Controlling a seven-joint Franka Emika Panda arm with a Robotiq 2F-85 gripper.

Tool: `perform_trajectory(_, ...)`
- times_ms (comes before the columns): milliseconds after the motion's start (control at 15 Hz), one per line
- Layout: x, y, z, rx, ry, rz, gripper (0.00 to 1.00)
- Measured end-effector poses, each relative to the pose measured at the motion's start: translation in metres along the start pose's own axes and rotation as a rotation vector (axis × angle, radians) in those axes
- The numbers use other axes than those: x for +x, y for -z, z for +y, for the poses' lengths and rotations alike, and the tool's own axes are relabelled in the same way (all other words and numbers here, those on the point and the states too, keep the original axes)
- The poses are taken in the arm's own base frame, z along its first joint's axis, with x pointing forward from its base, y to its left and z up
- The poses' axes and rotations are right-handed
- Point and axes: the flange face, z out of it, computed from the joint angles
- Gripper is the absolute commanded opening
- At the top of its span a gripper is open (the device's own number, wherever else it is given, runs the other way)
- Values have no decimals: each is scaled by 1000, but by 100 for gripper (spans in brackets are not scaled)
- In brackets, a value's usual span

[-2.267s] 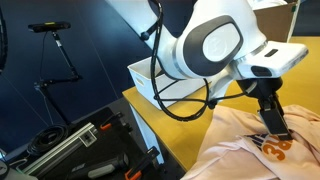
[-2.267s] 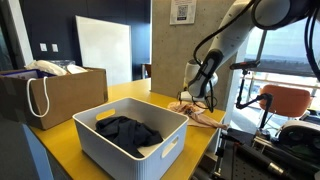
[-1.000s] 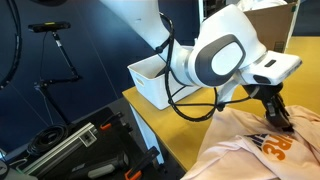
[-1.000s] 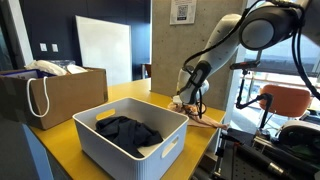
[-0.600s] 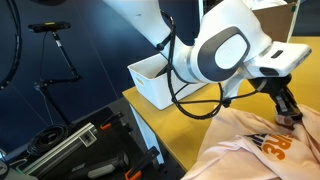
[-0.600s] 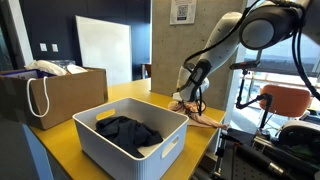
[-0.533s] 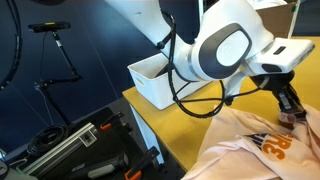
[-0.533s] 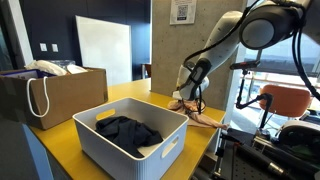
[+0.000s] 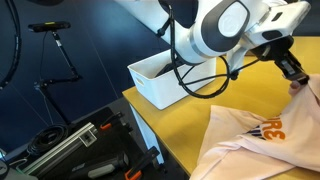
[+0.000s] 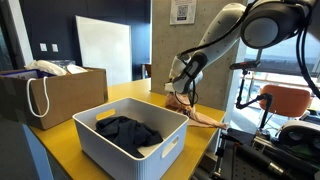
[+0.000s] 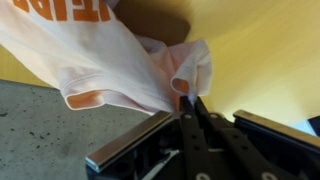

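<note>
The pinched fold goes across toward the white bin next and leaves my gripper over the table. Bare yellow table lies between the shirt and that bin.
My gripper (image 11: 188, 100) is shut on a fold of a pale pink shirt (image 11: 110, 55) with orange lettering. The pinched cloth bunches just ahead of the fingertips and hangs toward the yellow table (image 11: 260, 50). In an exterior view the gripper (image 9: 297, 75) is raised at the right edge, and the shirt (image 9: 265, 135) stretches up from the table to it. In an exterior view the gripper (image 10: 178, 94) lifts the shirt (image 10: 200, 114) above the table's far corner.
A white bin (image 10: 135, 140) holding dark clothes stands on the yellow table (image 10: 65, 140), with a brown cardboard box (image 10: 50, 95) beside it. The same white bin (image 9: 165, 80) sits behind the arm. Black tripod gear (image 9: 90, 150) lies on a raised black platform beside the table.
The jaws closed on the shirt's fold. The gripper then rose and moved away, pulling the shirt up off the table and stretching it.
</note>
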Motion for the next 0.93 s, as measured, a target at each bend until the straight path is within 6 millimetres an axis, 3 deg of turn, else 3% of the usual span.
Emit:
perform_trajectory(400, -28, 54, -63, 110, 64, -19, 1)
perform_trajectory(933, -89, 116, -80, 211, 199, -112, 1)
